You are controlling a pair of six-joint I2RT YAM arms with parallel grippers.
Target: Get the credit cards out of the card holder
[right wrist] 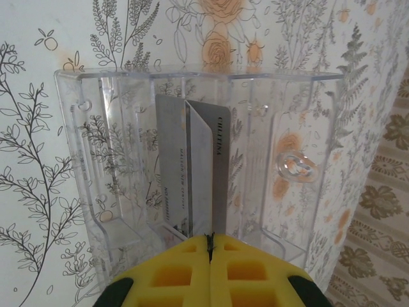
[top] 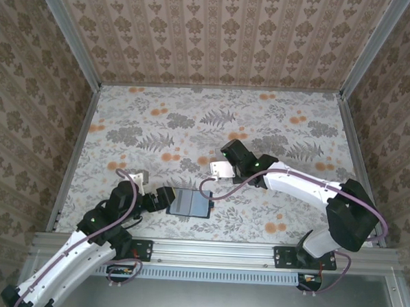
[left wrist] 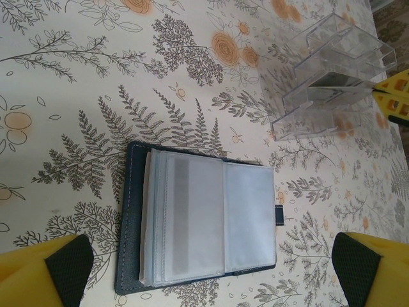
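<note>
My right gripper lowers a little into it next and releases the card's edge.
The card holder [top: 189, 202] lies open and flat on the floral table, its dark navy cover framing pale inner sleeves [left wrist: 198, 217]. A grey stripe shows through the left sleeve. My left gripper [left wrist: 214, 268] hovers wide open just above it, one finger on each side, touching nothing. Over the clear plastic tray [right wrist: 96, 147], my right gripper [right wrist: 209, 240] is shut on the edge of a credit card [right wrist: 218, 173] that stands upright inside the tray. A second pale credit card [right wrist: 172, 166] stands beside the first in the same tray. In the top view the right gripper [top: 226, 167] is at the tray.
The clear tray [top: 221, 169] stands mid-table, just beyond the card holder. A small white camera mount sits on the left arm's wrist. Metal rails and patterned walls border the table on all sides.
</note>
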